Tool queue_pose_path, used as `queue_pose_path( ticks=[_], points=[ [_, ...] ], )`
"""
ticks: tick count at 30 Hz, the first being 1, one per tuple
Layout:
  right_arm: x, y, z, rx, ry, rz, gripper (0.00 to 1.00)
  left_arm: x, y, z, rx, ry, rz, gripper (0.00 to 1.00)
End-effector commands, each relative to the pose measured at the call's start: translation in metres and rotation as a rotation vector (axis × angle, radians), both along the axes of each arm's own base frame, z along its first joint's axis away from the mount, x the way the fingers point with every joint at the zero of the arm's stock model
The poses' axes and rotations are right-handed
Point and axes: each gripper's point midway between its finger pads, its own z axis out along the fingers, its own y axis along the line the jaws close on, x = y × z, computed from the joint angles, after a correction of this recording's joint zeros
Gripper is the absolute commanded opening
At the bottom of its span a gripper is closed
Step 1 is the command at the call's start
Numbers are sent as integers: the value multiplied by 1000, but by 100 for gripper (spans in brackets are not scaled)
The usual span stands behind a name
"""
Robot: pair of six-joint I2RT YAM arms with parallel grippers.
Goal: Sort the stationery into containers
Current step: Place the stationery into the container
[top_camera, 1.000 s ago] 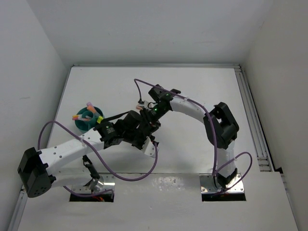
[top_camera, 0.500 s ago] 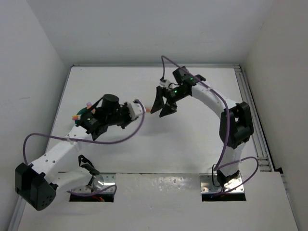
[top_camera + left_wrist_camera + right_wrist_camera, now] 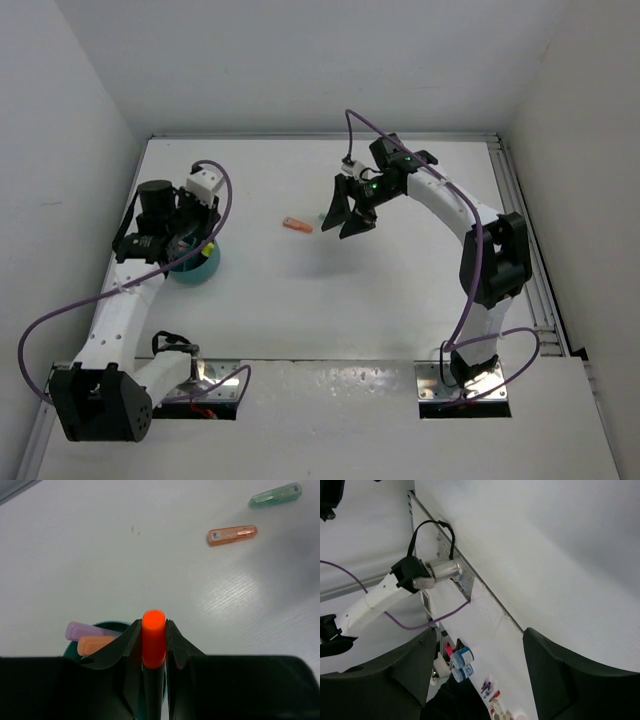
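I will next move my left gripper down and back toward the teal bowl's opening (image 3: 198, 251) to release the pen inside, because the pen is still above the bowl's rim.
My left gripper (image 3: 153, 623) is shut on a black pen with an orange cap (image 3: 153, 642) and holds it over the teal bowl (image 3: 111, 624). A purple highlighter (image 3: 79, 629) and a pale orange one (image 3: 95, 644) stand in the bowl. In the top view my left gripper (image 3: 187, 243) is above the bowl (image 3: 203, 269) at the table's left. An orange highlighter (image 3: 296, 225) lies mid-table and also shows in the left wrist view (image 3: 232, 534), with a mint green one (image 3: 276, 495) beside it. My right gripper (image 3: 345, 216) is open and empty, hovering just right of them.
The right wrist view shows my open right gripper (image 3: 479, 635) facing the table's near edge, with the left arm's base (image 3: 427, 572) and a purple cable (image 3: 410, 626). A metal rail (image 3: 525, 250) runs along the table's right edge. White walls enclose three sides.
My left arm has swung left from mid-table with the pen to above the bowl. My right arm has drawn back right from the centre and now hovers beside the two highlighters.
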Motion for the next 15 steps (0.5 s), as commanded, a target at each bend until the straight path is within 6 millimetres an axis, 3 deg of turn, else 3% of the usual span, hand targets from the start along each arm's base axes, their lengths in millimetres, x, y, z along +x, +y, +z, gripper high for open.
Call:
queue_pose_path(
  ticks=[1,15],
  points=[
    [2,-3,8,0,-43,25,69,5,2,2,-39,-31,-58,0],
    [-2,-4,5,9,-8,38,68,-2,22,-43,-56,-30,-132,0]
  ],
)
